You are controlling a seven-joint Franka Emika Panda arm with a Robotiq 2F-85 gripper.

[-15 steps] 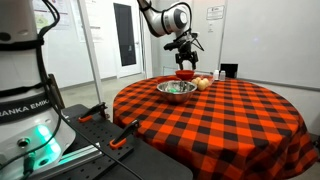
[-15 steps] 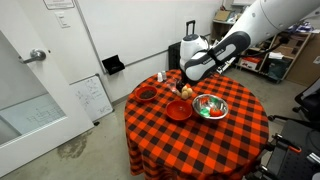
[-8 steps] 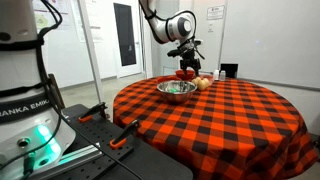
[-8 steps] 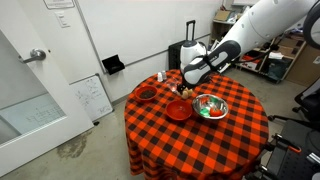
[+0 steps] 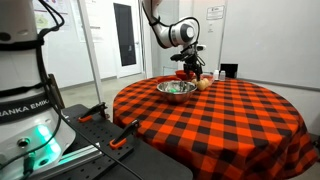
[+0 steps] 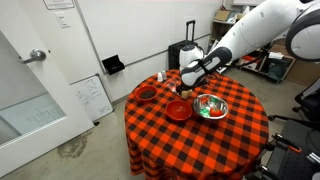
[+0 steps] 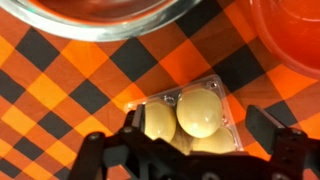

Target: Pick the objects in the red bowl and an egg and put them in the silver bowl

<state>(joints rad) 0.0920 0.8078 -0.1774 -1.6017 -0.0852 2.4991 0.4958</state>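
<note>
My gripper lowers straight to the pale egg nearest the red bowl point(image 6: 178, 110) next, since that egg sits midway between my open fingers.
A clear plastic egg carton point(image 7: 190, 115) holding pale eggs point(image 6: 185, 91) lies on the checked cloth, straight below my gripper point(image 7: 198, 128). The gripper is open, one finger point(image 7: 133, 128) on each side of the carton and nothing between them. The silver bowl point(image 6: 210, 106) point(image 5: 177, 89) holds green and red items; its rim point(image 7: 100, 22) crosses the top of the wrist view. The red bowl point(image 6: 178, 110) point(image 5: 185, 74) stands beside it, its edge point(image 7: 295, 40) at the wrist view's top right. The red bowl is empty. In both exterior views the gripper point(image 6: 193, 78) point(image 5: 190, 62) hangs just above the eggs point(image 5: 203, 83).
A round table point(image 5: 230, 115) with a red-and-black checked cloth carries everything. A smaller dark red dish point(image 6: 146, 95) sits toward one edge. A black suitcase point(image 6: 185, 45) stands behind the table, and a robot base point(image 5: 25, 110) stands beside it.
The arm has come down and shifted over the egg carton; the gripper has stayed open throughout.
</note>
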